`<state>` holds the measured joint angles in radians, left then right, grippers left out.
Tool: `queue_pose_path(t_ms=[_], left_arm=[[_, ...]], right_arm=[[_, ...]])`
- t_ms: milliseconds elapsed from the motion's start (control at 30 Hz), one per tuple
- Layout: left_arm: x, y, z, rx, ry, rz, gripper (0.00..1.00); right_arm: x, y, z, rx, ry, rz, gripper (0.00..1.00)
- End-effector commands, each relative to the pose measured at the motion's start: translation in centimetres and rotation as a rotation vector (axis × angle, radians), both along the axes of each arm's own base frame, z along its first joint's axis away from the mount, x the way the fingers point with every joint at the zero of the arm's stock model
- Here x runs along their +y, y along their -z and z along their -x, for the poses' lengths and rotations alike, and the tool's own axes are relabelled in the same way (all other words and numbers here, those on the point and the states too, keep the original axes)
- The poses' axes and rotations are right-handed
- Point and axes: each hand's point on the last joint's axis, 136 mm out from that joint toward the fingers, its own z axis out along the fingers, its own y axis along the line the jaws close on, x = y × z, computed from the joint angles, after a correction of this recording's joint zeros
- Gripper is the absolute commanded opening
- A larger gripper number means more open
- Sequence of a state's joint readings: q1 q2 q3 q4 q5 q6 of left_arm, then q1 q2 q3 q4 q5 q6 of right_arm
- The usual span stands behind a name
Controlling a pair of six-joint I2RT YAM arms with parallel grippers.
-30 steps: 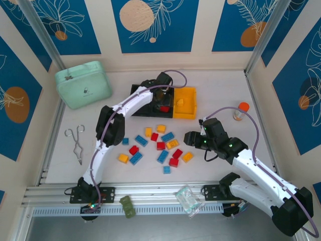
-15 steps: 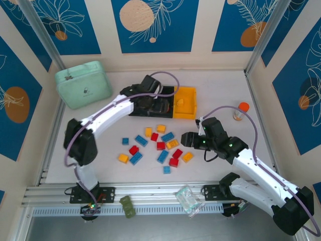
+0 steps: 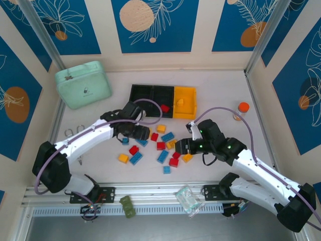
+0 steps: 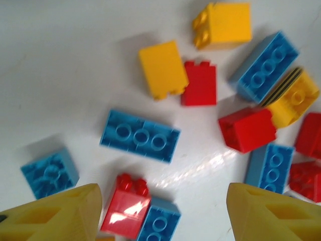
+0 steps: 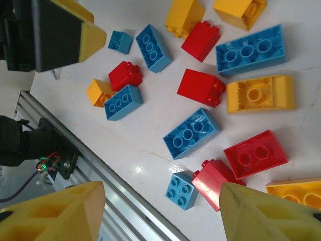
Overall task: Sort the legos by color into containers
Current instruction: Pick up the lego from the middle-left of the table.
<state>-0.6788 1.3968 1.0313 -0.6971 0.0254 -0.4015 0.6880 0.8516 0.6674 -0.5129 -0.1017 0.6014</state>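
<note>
My left gripper lowers its fingers back toward the base next, then straddles the red brick alone, which lies against a blue brick.
The legos [image 3: 161, 145], blue, red and yellow bricks, lie scattered mid-table. The containers [image 3: 150, 94] stand behind them: two black bins joined to a yellow bin [image 3: 186, 108]. A red brick [image 3: 165, 108] lies in the middle black bin and a yellow one [image 3: 179, 101] in the yellow bin. My left gripper [image 3: 140, 133] hovers open over the pile's left side; a red brick [image 4: 125, 206] and a blue brick [image 4: 159, 223] lie on the table under its gap [image 4: 163, 218]. My right gripper [image 3: 181, 146] hangs open over the pile's right side, above a small blue brick [image 5: 181, 190].
A mint-green case [image 3: 84, 84] sits at the back left and metal tongs [image 3: 75, 133] lie at the left, partly under my left arm. An orange-capped bottle [image 3: 242, 110] stands at the right. A dark green lumpy item [image 3: 127, 206] and a plastic bag [image 3: 188, 200] rest on the front rail.
My left arm has drawn back from the middle black bin to the pile, leaving the red brick in that bin. My right gripper has shifted left over the bricks.
</note>
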Motion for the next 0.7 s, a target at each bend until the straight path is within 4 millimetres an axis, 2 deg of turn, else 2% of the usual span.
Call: queue_pose_path(t_ms=[0,233,433,667], left_arm=[[1.6,1.0,1.4,0.023,0.002,-0.044,0.66],[3.0,4.0,2.9,0.096,-0.009,-0.108,0.69],[3.2,6.1,3.3,0.139,-0.005,-0.131,0.69],[4.0,8.3,3.1,0.163,-0.014,-0.199,0.64]], right_arm=[[0.4,-0.2,0.9,0.001,-0.05,-0.017,0.62],[0.6,0.5,0.9,0.021,-0.044,-0.014,0.62],[0.8,1.1,1.0,0.031,-0.044,0.003,0.62],[0.9,1.3,1.1,0.032,-0.041,0.003,0.62]])
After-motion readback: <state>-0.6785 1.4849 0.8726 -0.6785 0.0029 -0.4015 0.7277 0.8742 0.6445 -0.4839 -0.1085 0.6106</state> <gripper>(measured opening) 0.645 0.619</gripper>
